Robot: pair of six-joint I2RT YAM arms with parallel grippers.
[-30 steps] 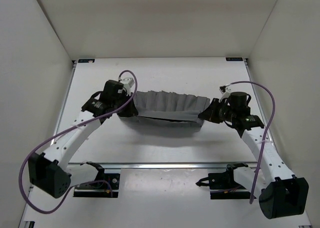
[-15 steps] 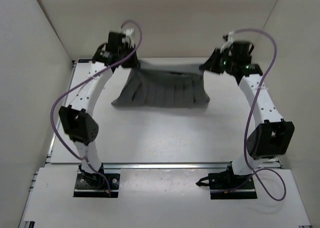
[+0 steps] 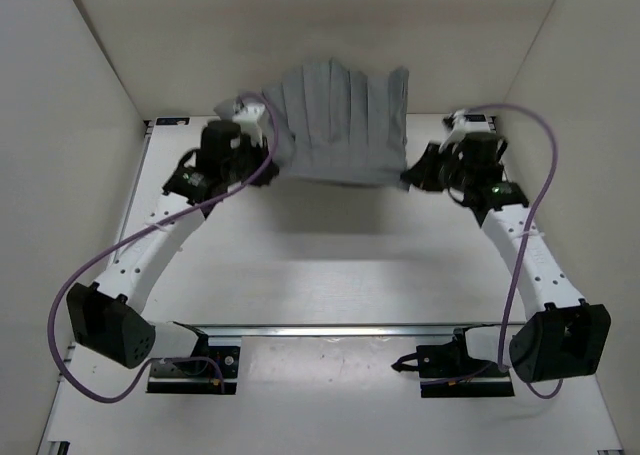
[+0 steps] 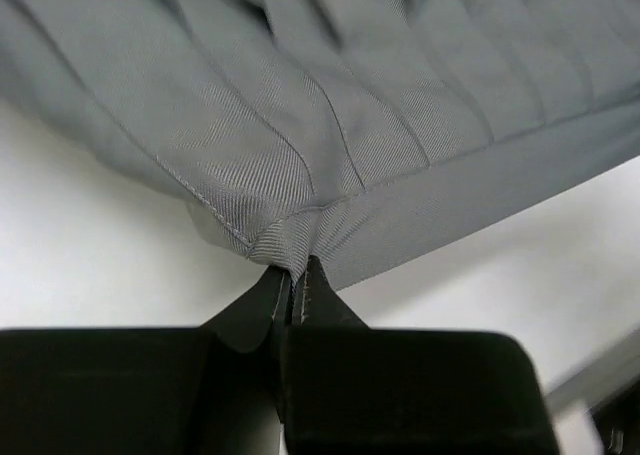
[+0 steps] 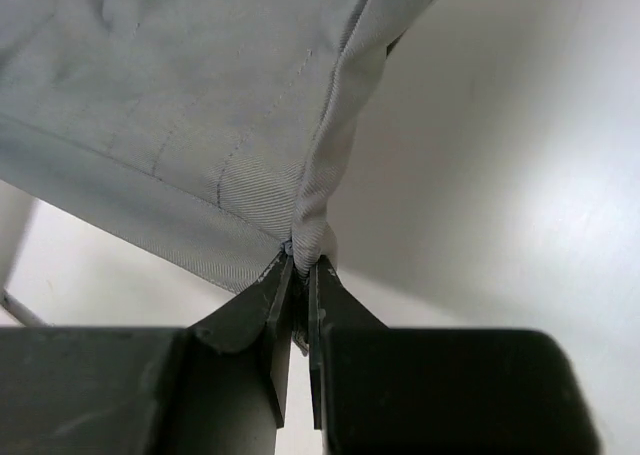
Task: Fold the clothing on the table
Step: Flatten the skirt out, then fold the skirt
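Note:
My left gripper next draws back and down toward the bare tabletop before it releases the garment's corner, because the clothing hangs in the air.
The grey pleated clothing point(image 3: 340, 120) hangs in the air over the far half of the table point(image 3: 330, 265), spread between both arms, its free edge flung up toward the back wall. My left gripper point(image 3: 268, 153) is shut on the garment's left corner; in the left wrist view the fingertips point(image 4: 297, 275) pinch a fold of the clothing point(image 4: 330, 125). My right gripper point(image 3: 410, 175) is shut on the right corner; in the right wrist view its tips point(image 5: 300, 265) clamp a bunched hem of the clothing point(image 5: 190, 105).
White walls close in the table on the left, back and right. A metal rail point(image 3: 330, 328) runs across the near edge by the arm bases. Purple cables point(image 3: 530, 190) loop off both arms.
Both arms have swung back from the far edge toward the middle, still gripping. The clothing, which hung down toward the table half a second ago, has flipped up and away toward the back wall.

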